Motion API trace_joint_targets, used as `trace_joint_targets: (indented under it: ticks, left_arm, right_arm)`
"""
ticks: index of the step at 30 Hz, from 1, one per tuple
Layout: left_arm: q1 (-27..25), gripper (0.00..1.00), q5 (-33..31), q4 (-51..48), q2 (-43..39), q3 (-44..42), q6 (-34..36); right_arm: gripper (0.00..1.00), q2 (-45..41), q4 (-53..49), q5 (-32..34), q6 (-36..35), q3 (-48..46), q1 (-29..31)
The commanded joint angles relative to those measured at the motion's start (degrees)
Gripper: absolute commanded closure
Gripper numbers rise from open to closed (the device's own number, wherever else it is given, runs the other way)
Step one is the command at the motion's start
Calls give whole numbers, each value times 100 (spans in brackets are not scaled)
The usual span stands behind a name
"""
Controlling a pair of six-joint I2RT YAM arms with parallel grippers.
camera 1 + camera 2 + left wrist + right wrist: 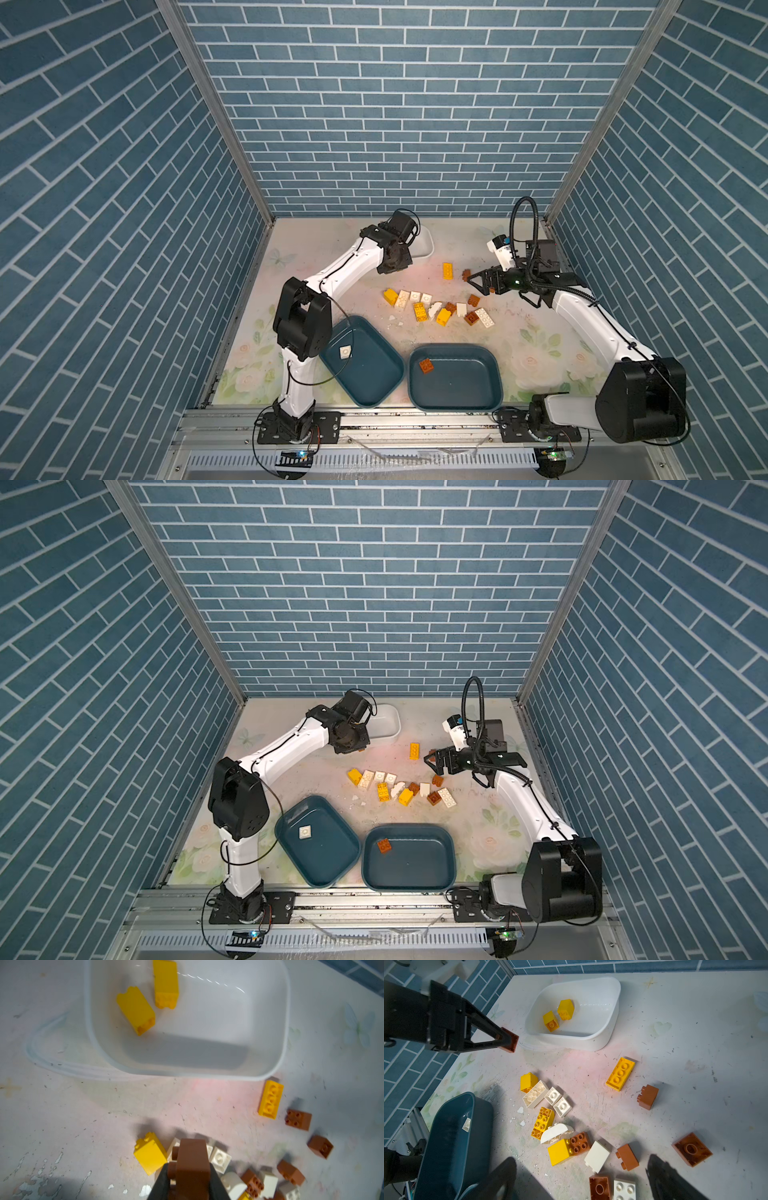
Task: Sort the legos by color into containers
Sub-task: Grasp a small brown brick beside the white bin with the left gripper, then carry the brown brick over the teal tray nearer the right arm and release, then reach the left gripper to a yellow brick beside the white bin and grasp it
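Next, my left gripper moves back past the scattered legos, over the teal container holding a brown lego point(449, 376), and lets go of mine there because the colors match.
My left gripper point(394, 266) is shut on a brown lego point(191, 1165) and holds it above the table beside the white container point(426, 247). The same brown lego point(509, 1040) shows at the left gripper's tip in the right wrist view. Two yellow legos point(136, 1009) lie in the white container point(268, 1022). Loose yellow, white and brown legos point(436, 309) are scattered mid-table. My right gripper point(478, 284) hangs open over their far right end, nothing between its fingers point(502, 1178). One teal container point(374, 378) holds a white lego point(345, 351), the other point(461, 384) a brown lego point(427, 365).
A long yellow brick point(448, 271) lies apart behind the pile, with a brown brick point(466, 274) close to my right gripper's tip. Small white worn spots mark the table in front of the pile. Blue brick-patterned walls enclose the table on three sides.
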Motion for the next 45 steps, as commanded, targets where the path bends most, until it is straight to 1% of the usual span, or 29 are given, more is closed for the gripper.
trace_joint_targets:
  ticks: [1,3,8,11,13,17,21,23,26,27,29,30,33,37,39,43,45]
  left_arm:
    - [-374,81,679,-533,-246,-95,1351]
    - [-643,81,855,-717,-444,-231,1716]
    - [-1338,81,1409,-667,-930,-795,2087]
    - [-1648,84,1608,-521,-1143,-1280,2070]
    - [-1854,85,1634,-463,-1240,-1542,2019]
    - [-2208,86,1937,-206,-1410,-2080,1951]
    - [-2424,86,2113,-108,-1477,-2465,1946]
    - [-2491,83,2163,-89,-1475,-2568,1950]
    - [-2509,78,2215,16,-1491,-2690,1902]
    - [-2505,73,2219,36,-1497,-2701,1883]
    - [-2509,56,2229,-13,-1532,-2647,1878]
    - [-2505,51,2209,-84,-1557,-2586,1900]
    - [-2467,40,1998,-434,-1677,-2397,2069]
    - [-2210,32,1756,-807,-1739,-2039,2300]
    - [-1957,30,1534,-997,-1707,-1796,2385]
    - [-1345,29,1168,-976,-1584,-1542,2032]
    - [-1048,29,983,-786,-1476,-1440,1616]
  right_arm:
    - [2,-8,-19,-111,-99,176,-16]
    - [2,15,-26,-109,-107,178,-14]
    - [2,54,-95,-108,-125,195,-16]
    - [2,63,-144,-114,-125,181,-14]
    - [2,63,-190,-135,-129,169,-17]
    - [2,30,-379,-136,-212,111,-17]
    - [2,-54,-481,-167,-212,6,-16]
    - [2,-99,-509,-149,-222,-56,-17]
    - [2,-130,-525,-165,-222,-107,-14]
    - [3,-137,-535,-174,-228,-116,-14]
    - [3,-154,-537,-156,-239,-112,-11]
    - [2,-165,-534,-148,-246,-107,-10]
    - [2,-156,-521,-125,-266,-66,-5]
    - [2,-109,-447,-120,-257,31,-13]
    - [3,-80,-396,-110,-253,103,-15]
    - [3,-3,-287,-114,-182,231,-9]
    - [2,17,-192,-109,-97,277,-5]
